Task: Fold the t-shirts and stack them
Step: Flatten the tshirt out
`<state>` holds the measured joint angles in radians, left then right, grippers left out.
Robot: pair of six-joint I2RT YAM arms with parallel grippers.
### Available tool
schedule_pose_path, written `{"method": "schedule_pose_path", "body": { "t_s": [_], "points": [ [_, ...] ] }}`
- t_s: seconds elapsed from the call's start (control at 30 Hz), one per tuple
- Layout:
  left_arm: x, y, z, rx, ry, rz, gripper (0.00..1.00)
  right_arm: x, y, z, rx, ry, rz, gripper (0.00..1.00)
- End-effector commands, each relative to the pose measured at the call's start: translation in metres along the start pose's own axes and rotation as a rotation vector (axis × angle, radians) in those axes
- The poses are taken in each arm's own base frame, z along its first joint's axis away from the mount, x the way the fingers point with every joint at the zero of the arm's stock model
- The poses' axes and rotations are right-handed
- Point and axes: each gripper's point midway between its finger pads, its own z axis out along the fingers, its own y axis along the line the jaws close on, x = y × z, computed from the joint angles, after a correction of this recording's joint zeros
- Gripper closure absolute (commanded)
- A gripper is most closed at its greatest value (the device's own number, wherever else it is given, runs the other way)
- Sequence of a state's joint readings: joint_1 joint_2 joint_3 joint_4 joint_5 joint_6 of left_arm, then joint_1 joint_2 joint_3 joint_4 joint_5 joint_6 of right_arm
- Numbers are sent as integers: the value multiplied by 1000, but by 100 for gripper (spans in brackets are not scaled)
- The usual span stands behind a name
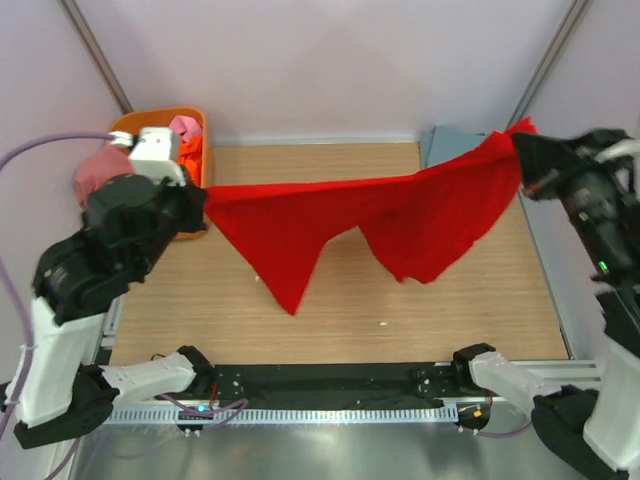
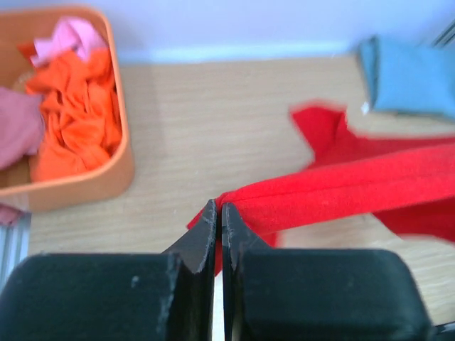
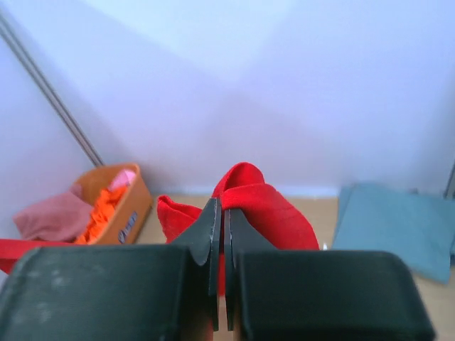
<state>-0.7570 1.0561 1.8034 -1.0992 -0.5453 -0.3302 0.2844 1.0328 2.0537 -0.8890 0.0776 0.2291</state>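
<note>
My right gripper is holding the drooping cloth of the t-shirt and should raise it, then lower it onto the bare far tabletop below, to the left in the top view, and release it.
A bright red t-shirt (image 1: 380, 215) hangs stretched in the air between my two grippers, above the wooden table, its lower parts drooping in two points. My left gripper (image 1: 203, 205) is shut on its left end, seen in the left wrist view (image 2: 219, 207) with the red cloth (image 2: 341, 188) running off to the right. My right gripper (image 1: 518, 150) is shut on its right end, seen in the right wrist view (image 3: 221, 204) with red cloth (image 3: 274, 209) bunched at the tips. A folded grey-blue t-shirt (image 2: 416, 74) lies at the table's far right corner (image 3: 394, 220).
An orange plastic tub (image 1: 195, 125) stands at the far left corner, holding orange (image 2: 75, 117), pink (image 2: 67, 35) and dusty rose (image 3: 53, 217) t-shirts. Walls close the back and sides. A black rail (image 1: 330, 385) runs along the near edge.
</note>
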Motion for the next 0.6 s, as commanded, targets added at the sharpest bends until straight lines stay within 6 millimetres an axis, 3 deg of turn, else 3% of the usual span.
{"method": "schedule_pose_path", "body": {
  "t_s": [0.0,0.03,0.17,0.23,0.27,0.33,0.43,0.47,0.57],
  "points": [
    [-45,21,-55,65,-181,-36,100,-78,18,-68,-110,-331,-33,99],
    [-57,22,-69,105,-238,-59,100,-94,23,-93,-140,-410,-31,99],
    [-88,14,-115,279,-379,-58,100,-114,41,-137,-250,-505,-78,99],
    [-99,14,-129,316,-430,-45,100,-116,39,-139,-239,-498,-91,99],
    [-107,16,-134,316,-454,-49,100,-123,38,-131,-218,-495,-91,99],
    [-116,21,-135,284,-472,-33,100,-116,24,-112,-134,-430,-92,99],
    [-114,14,-102,208,-409,32,100,-91,11,-53,-45,-288,-84,99],
    [-112,11,-81,158,-375,52,100,-74,7,-22,-13,-217,-95,99],
    [-100,2,-37,70,-303,118,100,-23,-4,37,56,-54,-138,99]
  ]
}}
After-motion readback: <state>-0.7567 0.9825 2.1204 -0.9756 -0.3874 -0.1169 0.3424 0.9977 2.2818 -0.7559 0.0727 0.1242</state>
